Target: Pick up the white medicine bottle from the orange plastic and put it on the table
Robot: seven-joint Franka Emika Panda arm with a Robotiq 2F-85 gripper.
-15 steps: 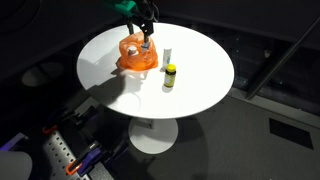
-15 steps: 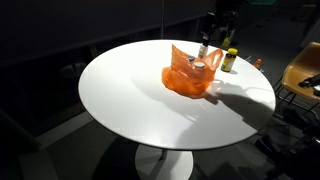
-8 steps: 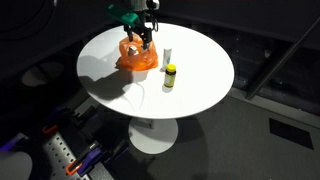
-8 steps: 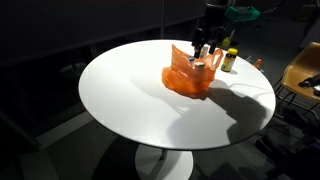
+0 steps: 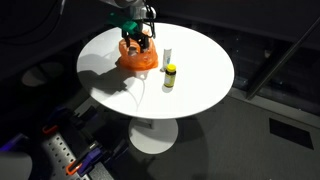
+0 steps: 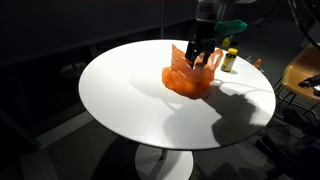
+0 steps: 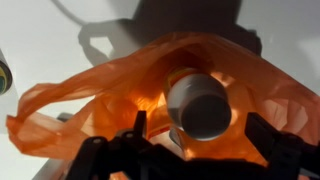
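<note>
My fingers already stand on either side of the grey cap (image 7: 199,106). My gripper needs to stay low in the orange bag's opening and close them onto it.
The white medicine bottle (image 7: 198,103) with a grey cap lies inside the crumpled orange plastic bag (image 7: 70,105), its cap facing the wrist camera. My gripper (image 7: 200,128) is open. Its dark fingers (image 7: 140,125) stand on either side of the bottle, just apart from it. In both exterior views the gripper (image 5: 140,40) (image 6: 203,55) is lowered into the top of the orange bag (image 5: 138,58) (image 6: 190,78) and the bottle's cap shows by its fingers.
A small yellow-labelled bottle (image 5: 170,76) (image 6: 229,60) and a slim white upright object (image 5: 167,55) stand on the round white table (image 5: 200,70) (image 6: 130,100) beside the bag. An orange chair (image 6: 305,70) stands past the table's edge.
The gripper has come down into the bag's opening, around the bottle. The bag and the other bottles have not moved.
</note>
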